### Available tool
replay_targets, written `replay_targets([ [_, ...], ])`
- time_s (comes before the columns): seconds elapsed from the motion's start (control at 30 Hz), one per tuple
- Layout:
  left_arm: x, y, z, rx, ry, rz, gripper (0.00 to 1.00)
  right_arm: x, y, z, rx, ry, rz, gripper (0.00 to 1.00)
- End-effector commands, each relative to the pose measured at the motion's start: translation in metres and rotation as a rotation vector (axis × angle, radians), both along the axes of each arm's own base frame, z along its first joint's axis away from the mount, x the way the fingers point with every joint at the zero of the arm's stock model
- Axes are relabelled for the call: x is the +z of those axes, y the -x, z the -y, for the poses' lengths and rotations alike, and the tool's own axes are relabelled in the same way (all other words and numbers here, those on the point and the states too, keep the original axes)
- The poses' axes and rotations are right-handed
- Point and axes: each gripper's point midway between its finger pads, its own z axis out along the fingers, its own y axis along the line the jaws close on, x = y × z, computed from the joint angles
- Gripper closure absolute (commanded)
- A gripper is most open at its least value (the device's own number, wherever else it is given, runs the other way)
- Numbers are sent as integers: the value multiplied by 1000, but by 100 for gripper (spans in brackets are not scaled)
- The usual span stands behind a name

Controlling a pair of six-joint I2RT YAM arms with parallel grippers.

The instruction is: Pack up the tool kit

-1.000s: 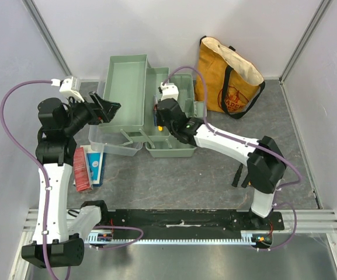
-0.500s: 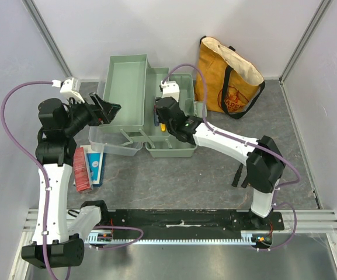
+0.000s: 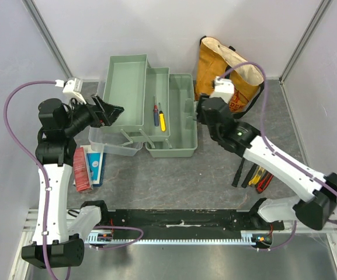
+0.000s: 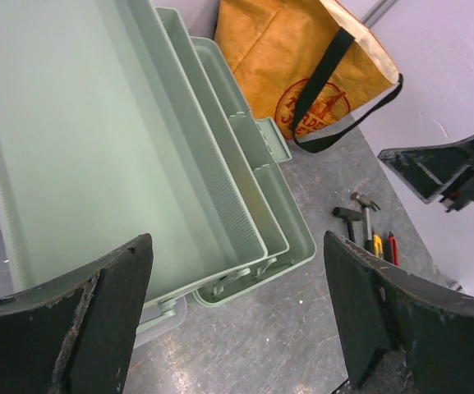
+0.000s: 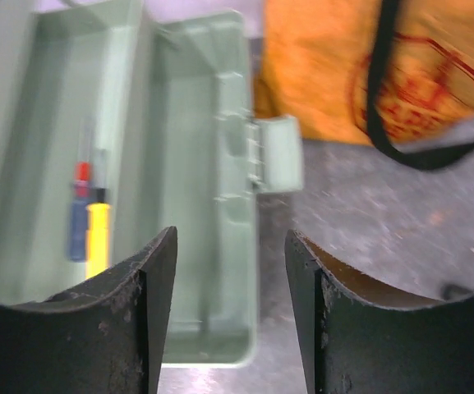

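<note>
The mallet's thin handle is next: my right gripper will move away from the box, back and down onto the handle.
The sage-green tool kit box stands open with its trays fanned out to the left. In the middle tray lie a blue-and-red screwdriver and a yellow-handled one. My right gripper hangs open and empty over the box's right rim. Over the left edge of the top tray, my left gripper is wide open, holding nothing. More hand tools lie on the table to the right.
A mustard tote bag leans in the back corner, just right of the box. The clear lid lies front left. Red and blue packets sit beside the left arm. Walls close in on three sides.
My right gripper has opened and drawn back to the right, away from the middle tray; the yellow-handled screwdriver now lies free there. The left arm has stayed put.
</note>
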Motion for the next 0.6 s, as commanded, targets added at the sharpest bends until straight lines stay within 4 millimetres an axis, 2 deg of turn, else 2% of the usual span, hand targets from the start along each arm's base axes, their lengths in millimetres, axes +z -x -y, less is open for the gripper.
replay_targets([
  [0.0,31,11,13,-86,12,102,10,-80,24,78,-195,66,-193,37],
  [0.1,34,11,15,-96,22,109,9,-121,36,122,-283,19,-285,37],
  [0.17,35,12,16,-104,25,110,8,-142,44,142,-334,13,-326,36],
  [0.33,35,12,17,-116,19,113,7,-177,53,170,-404,-13,-422,34],
  [0.43,35,12,18,-121,30,106,7,-201,55,186,-452,-50,-496,29],
  [0.57,39,14,19,-121,39,109,7,-238,61,191,-451,-149,-595,25],
])
